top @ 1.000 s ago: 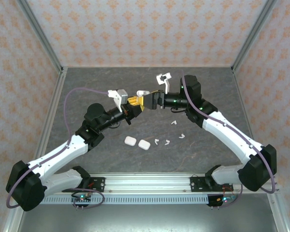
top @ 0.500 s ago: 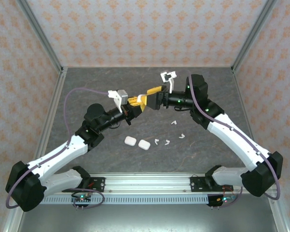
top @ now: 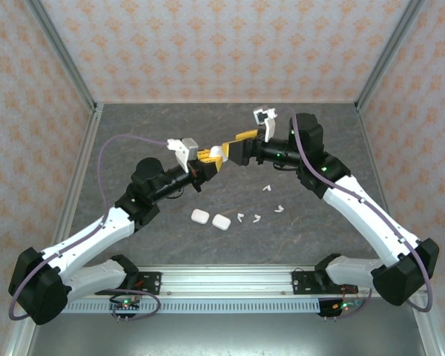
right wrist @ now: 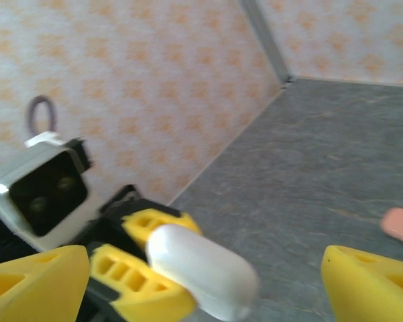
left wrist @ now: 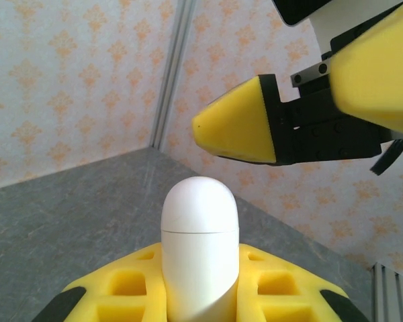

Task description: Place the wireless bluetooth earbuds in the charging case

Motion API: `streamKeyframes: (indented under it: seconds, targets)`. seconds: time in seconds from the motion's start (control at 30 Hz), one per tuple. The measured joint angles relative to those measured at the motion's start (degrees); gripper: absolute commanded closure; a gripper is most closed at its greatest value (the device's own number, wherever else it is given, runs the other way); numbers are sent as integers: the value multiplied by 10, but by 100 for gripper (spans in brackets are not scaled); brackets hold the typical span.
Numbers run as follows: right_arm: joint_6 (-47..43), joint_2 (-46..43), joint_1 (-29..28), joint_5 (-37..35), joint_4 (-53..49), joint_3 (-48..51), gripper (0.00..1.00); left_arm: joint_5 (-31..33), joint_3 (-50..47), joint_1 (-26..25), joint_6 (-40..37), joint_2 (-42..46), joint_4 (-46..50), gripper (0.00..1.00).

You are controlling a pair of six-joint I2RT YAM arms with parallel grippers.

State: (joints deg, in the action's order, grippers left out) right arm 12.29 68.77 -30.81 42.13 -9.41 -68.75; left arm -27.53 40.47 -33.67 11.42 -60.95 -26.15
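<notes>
I need to tilt my left gripper downward and lower the white case onto the bare tabletop (top: 220,175) beside the coral-pink piece to release it, since the case's lid is shut.
My left gripper (top: 211,156) is shut on a white charging case (top: 216,151), held above the table with its lid closed. In the left wrist view the case (left wrist: 199,248) stands upright between my yellow fingers (left wrist: 282,288). My right gripper (top: 230,148) faces it, open. In the right wrist view its jaws stand wide on either side of the case (right wrist: 201,272) without touching it. Several white earbuds lie on the table: one (top: 267,188), one (top: 279,208) and a pair (top: 248,217).
Two more white cases (top: 200,216) (top: 222,222) lie side by side near the front. A blurred coral-pink piece (right wrist: 399,225) lies on the grey table (top: 156,126). Patterned walls enclose three sides. A rail (top: 222,282) runs along the near edge.
My right gripper has lifted and drawn back slightly to the right, tilting over the case. The left gripper has kept its hold on the case and stayed in place.
</notes>
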Motion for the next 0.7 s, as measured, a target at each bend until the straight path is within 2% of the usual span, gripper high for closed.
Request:
streamKeyframes:
  seconds: [0.07, 0.2, 0.37, 0.7]
  targets:
    - [4, -7, 15, -36, -17, 0, 0, 19, 6, 0, -1, -5, 18, 100]
    - [17, -23, 50, -96, -35, 2, 1, 63, 31, 0, -7, -21, 68, 100]
    - [47, -40, 83, -137, -37, 32, 1, 99, 78, 9, -10, -68, 139, 100]
    - [63, -56, 91, -205, -84, 79, 1, 108, 155, 85, 49, -226, 225, 100]
